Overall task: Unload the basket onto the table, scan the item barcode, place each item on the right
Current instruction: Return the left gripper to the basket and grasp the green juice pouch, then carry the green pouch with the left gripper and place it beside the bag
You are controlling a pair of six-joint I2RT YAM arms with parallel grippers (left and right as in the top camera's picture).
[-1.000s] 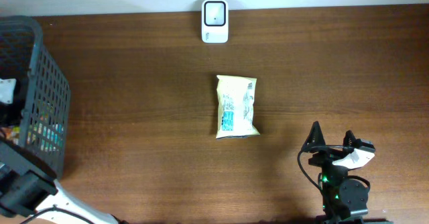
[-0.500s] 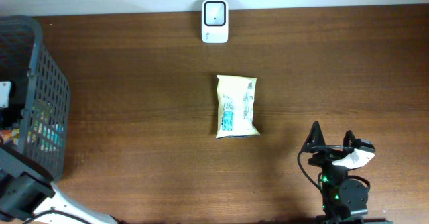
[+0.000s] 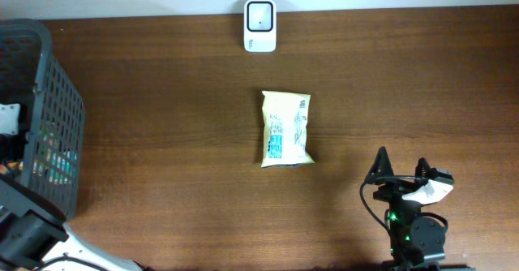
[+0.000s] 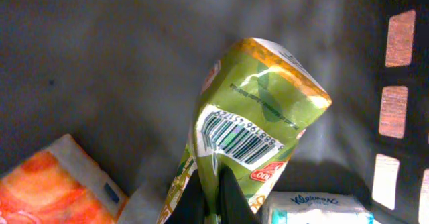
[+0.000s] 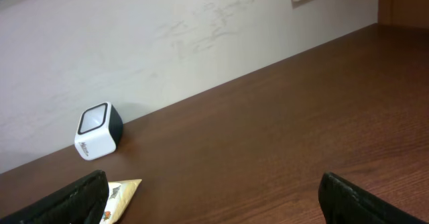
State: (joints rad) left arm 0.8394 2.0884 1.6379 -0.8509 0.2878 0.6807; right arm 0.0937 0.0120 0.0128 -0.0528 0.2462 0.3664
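I need to lift the green packet over the basket's grid side with my left gripper, then lower it beside the cream packet on the tabletop.
In the left wrist view, my left gripper [image 4: 218, 175] is shut on the lower edge of a green snack packet [image 4: 258, 110], down inside the basket. The packet's barcode [image 4: 238, 137] faces the camera. From overhead, only a white part of the left wrist [image 3: 8, 117] shows inside the dark basket [image 3: 57, 101]. The white scanner [image 3: 260, 26] stands at the table's far edge, and it also shows in the right wrist view [image 5: 98, 130]. My right gripper [image 3: 401, 167] is open near the front right, with nothing between its fingers [image 5: 362, 200].
A cream snack packet [image 3: 286, 129] lies in the middle of the table, between the scanner and my right gripper. In the basket an orange pack [image 4: 53, 184] and a Kleenex pack [image 4: 315, 207] lie beside the green packet. The basket's grid wall [image 4: 395, 117] is close on the right.
My left gripper has closed on the green packet. Its wrist has shifted a little inside the basket. The right arm and the things on the table have not moved.
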